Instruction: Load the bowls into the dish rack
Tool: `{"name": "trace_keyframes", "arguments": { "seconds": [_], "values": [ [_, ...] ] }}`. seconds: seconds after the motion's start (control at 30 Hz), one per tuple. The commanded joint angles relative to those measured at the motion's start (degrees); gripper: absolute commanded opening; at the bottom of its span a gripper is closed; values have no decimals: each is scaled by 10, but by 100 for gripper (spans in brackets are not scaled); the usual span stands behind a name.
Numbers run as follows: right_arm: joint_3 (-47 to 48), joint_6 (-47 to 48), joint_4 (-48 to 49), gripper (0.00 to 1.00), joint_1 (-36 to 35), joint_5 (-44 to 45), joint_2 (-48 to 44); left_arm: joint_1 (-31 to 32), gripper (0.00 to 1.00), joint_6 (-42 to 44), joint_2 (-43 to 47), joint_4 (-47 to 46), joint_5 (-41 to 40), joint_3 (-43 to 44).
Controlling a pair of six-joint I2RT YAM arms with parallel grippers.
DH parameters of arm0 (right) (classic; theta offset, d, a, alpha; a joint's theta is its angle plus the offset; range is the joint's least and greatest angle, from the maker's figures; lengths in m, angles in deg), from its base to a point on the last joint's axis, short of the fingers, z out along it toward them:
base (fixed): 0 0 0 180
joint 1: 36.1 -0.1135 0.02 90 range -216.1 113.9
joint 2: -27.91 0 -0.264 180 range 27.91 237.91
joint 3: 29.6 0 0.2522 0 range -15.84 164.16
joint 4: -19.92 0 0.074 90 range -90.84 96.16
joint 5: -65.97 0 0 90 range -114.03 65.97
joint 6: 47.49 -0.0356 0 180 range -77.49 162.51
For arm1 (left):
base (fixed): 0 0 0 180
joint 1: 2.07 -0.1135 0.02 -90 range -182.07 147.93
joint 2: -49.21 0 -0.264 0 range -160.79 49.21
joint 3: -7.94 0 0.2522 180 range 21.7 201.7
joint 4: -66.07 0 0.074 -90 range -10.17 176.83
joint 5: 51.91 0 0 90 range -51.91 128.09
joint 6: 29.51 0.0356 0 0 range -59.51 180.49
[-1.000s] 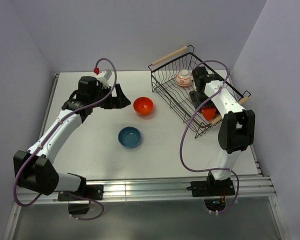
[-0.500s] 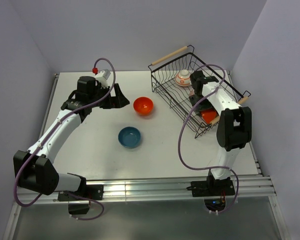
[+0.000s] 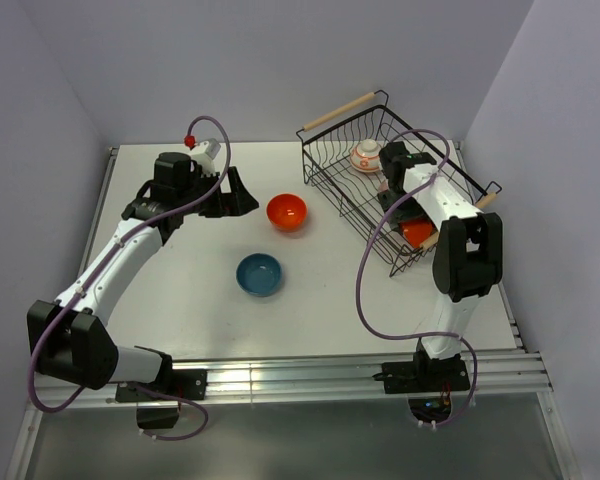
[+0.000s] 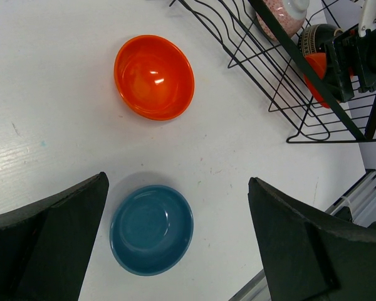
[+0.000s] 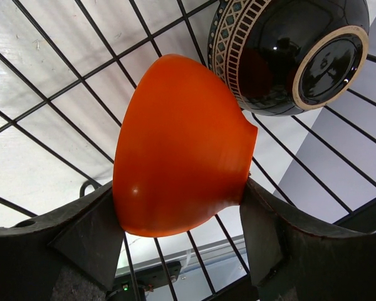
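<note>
My left gripper moves down to its right in the top view next, astride the plain orange bowl's nearest edge, as the orange bowl's open rim lies below that way.
A plain orange bowl (image 3: 286, 211) and a blue bowl (image 3: 259, 274) sit upright on the white table. My left gripper (image 3: 242, 198) is open and empty, hovering left of the orange bowl (image 4: 154, 76), with the blue bowl (image 4: 151, 229) below between its fingers. The black wire dish rack (image 3: 332, 168) stands at the back right. It holds an orange-and-white patterned bowl (image 3: 367, 155), a dark brown bowl (image 5: 294, 50) and a second orange bowl (image 5: 175, 150). That bowl lies on its side on the rack floor, and my right gripper (image 5: 182, 207) is shut on it. A speckled pink bowl in the rack is partly out of view.
The rack's wooden handles (image 3: 340, 109) stick out at its far and near ends. Purple cables loop over both arms. The rack's near corner (image 3: 398, 268) lies close to the right arm's base link. A metal rail (image 3: 280, 380) runs along the table's front edge.
My right arm has pulled back over the rack with the orange bowl, which now sits slightly lower and nearer. The left arm has barely moved.
</note>
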Motion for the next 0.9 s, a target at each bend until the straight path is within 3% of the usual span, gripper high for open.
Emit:
{"name": "trace_keyframes", "arguments": {
  "seconds": [0.0,0.13,0.3,0.4,0.47,0.87],
  "values": [
    [9,-12,-8,59,-8,-13,12,-3,99,0,-2,-12,12,12],
    [12,-13,-16,72,-9,-31,16,-4,100,3,-3,-12,11,10],
    [3,-16,-18,76,-11,-32,20,-5,99,2,-5,-10,13,14],
    [4,-16,-20,93,-12,-35,22,-5,99,1,-6,-10,14,14],
    [9,-16,-25,97,-11,-45,22,-6,100,3,-6,-9,13,13],
    [57,-15,-53,99,-14,-148,-5,-7,99,8,-6,-8,18,11]
  ]
}}
